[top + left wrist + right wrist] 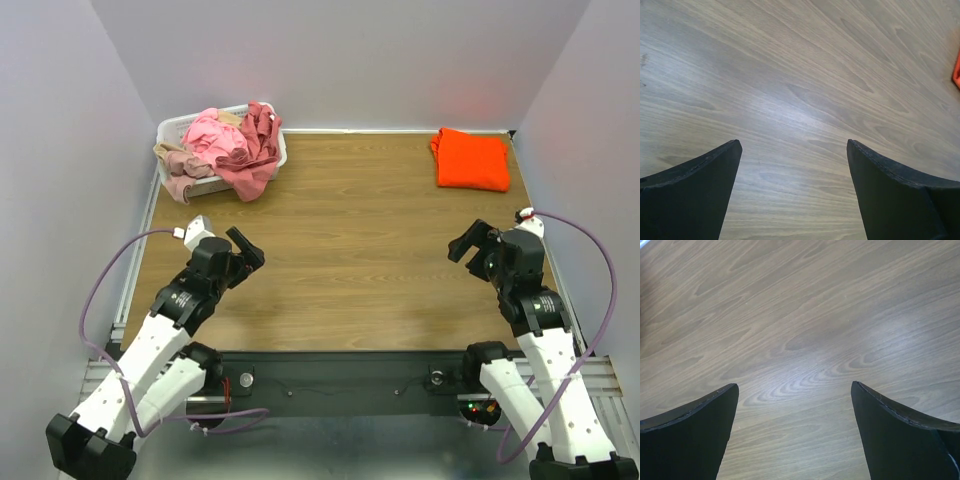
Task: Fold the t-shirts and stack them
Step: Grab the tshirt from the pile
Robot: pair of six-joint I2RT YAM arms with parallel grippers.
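Note:
I will next reach my left gripper outward over the white basket, then lower and close on the bright pink t-shirt (214,135), as that shirt lies outward of it.
A folded bright orange t-shirt (470,159) lies flat at the table's back right; its edge shows at the right border of the left wrist view (956,72). A bright pink t-shirt (214,135), a dusty rose one (256,155) and a tan one (176,155) are heaped in and over the white basket (176,125) at the back left. My left gripper (247,249) is open and empty over bare wood at the near left. My right gripper (466,241) is open and empty over bare wood at the near right. Both wrist views show only wood between the fingers.
The wooden table (340,250) has white walls on three sides. A black rail (340,375) with the arm bases runs along the near edge. Purple cables loop beside each arm.

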